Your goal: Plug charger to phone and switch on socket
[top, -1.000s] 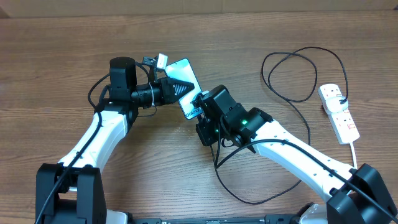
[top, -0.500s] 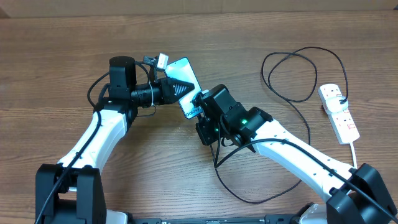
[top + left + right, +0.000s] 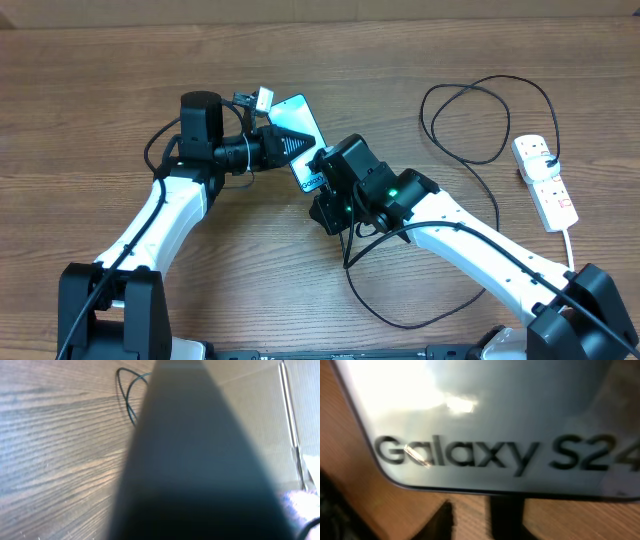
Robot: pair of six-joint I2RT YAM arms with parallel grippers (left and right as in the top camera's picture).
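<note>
The connector meets the phone's edge, so my left gripper will next move down and back to let go of the phone (image 3: 296, 113) on the tabletop below.
The phone (image 3: 296, 113) lies at an angle left of the table's middle, blue-teal screen up. My left gripper (image 3: 290, 142) is shut on it from its left long edge, and the phone fills the left wrist view as a dark blurred wedge (image 3: 200, 460). My right gripper (image 3: 322, 182) is at the phone's near end, opening around the charger's black connector (image 3: 507, 515), which touches the phone's edge under the "Galaxy S24" text (image 3: 495, 410). The charger cable (image 3: 422, 110) loops at the right and runs to the white socket (image 3: 545, 178).
The socket's white cord (image 3: 570, 235) runs toward the table's front right. Black cable slack trails under my right arm near the front. A cable loop (image 3: 127, 395) shows in the left wrist view. A cardboard wall (image 3: 300, 8) runs along the table's far edge.
My left arm has shifted slightly right with the phone. My right gripper has edged up and left against the phone's near end. The socket and cable loop have not moved.
</note>
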